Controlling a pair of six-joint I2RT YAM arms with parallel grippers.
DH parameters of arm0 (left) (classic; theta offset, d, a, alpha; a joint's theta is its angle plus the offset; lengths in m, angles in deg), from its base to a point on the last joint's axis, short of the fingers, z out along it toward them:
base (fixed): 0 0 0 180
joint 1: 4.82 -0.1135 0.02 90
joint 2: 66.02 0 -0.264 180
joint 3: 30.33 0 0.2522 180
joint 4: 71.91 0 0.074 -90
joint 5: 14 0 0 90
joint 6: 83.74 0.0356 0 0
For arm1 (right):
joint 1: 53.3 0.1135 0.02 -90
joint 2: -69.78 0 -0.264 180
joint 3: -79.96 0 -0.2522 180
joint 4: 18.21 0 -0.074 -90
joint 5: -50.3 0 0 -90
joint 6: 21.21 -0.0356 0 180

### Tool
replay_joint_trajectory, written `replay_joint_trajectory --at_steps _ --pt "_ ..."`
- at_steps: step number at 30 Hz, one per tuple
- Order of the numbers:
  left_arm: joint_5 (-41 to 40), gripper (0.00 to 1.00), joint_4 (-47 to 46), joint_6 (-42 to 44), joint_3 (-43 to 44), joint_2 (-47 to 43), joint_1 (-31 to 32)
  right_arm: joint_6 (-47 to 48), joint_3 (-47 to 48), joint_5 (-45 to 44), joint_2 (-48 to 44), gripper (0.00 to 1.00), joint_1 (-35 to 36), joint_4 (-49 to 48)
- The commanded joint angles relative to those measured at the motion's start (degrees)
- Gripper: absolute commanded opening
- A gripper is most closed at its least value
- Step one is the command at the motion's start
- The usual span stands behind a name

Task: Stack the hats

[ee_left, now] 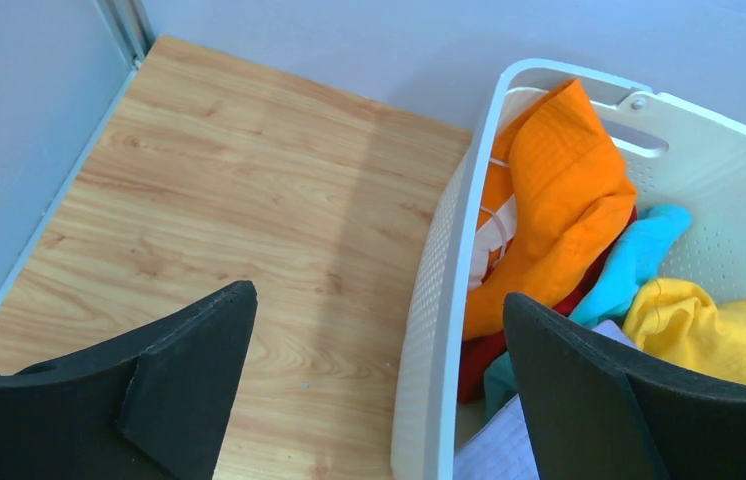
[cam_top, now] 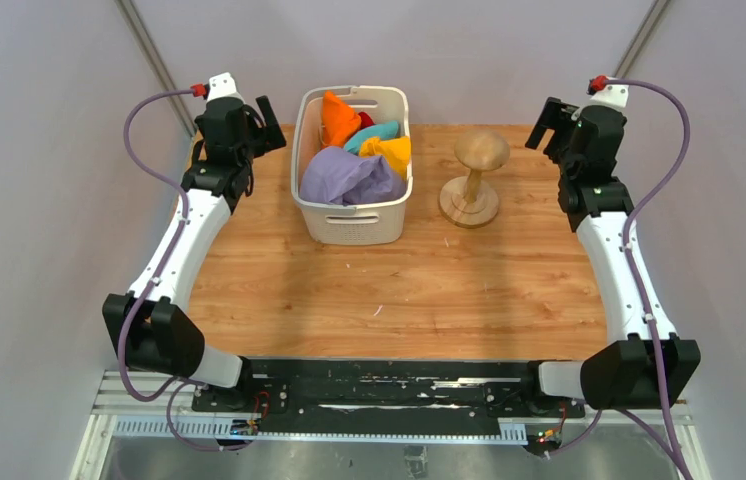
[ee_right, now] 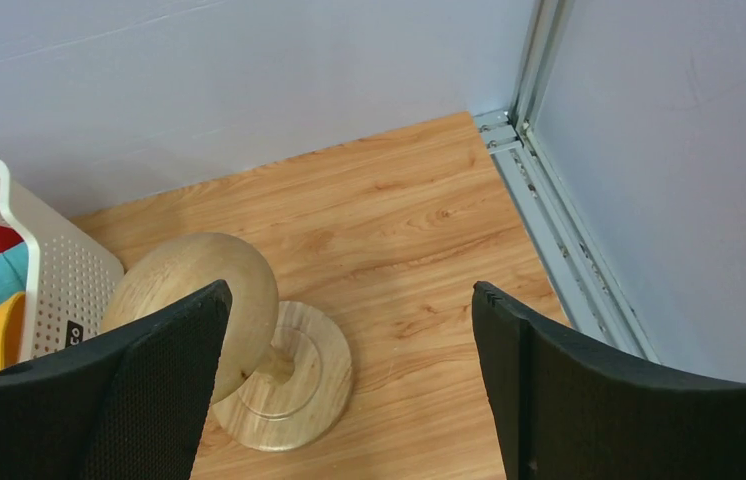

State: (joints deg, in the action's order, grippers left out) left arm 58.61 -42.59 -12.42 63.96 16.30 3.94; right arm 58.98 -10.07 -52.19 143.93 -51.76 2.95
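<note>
Next, my left gripper needs to lower to its right in the top view, astride the basket's thin bare rim, since the basket's near rim (cam_top: 298,150) (ee_left: 453,315) lies below and that way.
Five hats lie heaped in the white basket (cam_top: 309,150): lavender (cam_top: 349,178) at the front, orange (cam_top: 337,118) at the back, teal (cam_top: 373,134), yellow (cam_top: 391,151), and red (cam_top: 366,119) mostly hidden. The left wrist view shows the orange hat (ee_left: 559,200), teal hat (ee_left: 639,255), yellow hat (ee_left: 719,330) and a strip of the red hat (ee_left: 484,355). My left gripper (cam_top: 267,128) is open and empty, raised left of the basket. My right gripper (cam_top: 547,128) is open and empty, raised right of the wooden stand (cam_top: 474,180).
The mushroom-shaped wooden stand (ee_right: 249,340) stands upright just right of the basket (ee_right: 59,290). Grey walls close in on the table at the back and both sides. Bare wood lies in front of the basket and stand.
</note>
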Motion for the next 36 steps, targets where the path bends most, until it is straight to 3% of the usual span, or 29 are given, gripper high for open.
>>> replay_joint_trajectory --at_steps 1,18,22,26,36 --pt "-0.16 0.98 -2.68 0.94 -1.25 -2.43 -0.31 -1.62 0.17 1.85 -0.64 0.89 -0.57 0.23" --pt "4.56 0.98 -4.59 1.24 -1.98 -0.62 -0.32 -1.97 -0.48 6.03 -0.38 0.89 -0.58 -0.71" --pt "13.15 0.89 -3.75 2.89 1.74 6.05 -0.26 -2.47 -0.32 7.06 0.14 0.89 -0.65 -1.09" --pt "14.30 0.88 -0.93 3.45 7.04 12.78 -0.24 -2.53 -0.59 8.22 -0.31 0.89 -0.59 -0.99" --pt "13.99 0.85 -1.62 3.25 10.83 23.77 -0.24 -2.85 -1.13 9.39 -0.22 0.89 -0.62 -1.63"
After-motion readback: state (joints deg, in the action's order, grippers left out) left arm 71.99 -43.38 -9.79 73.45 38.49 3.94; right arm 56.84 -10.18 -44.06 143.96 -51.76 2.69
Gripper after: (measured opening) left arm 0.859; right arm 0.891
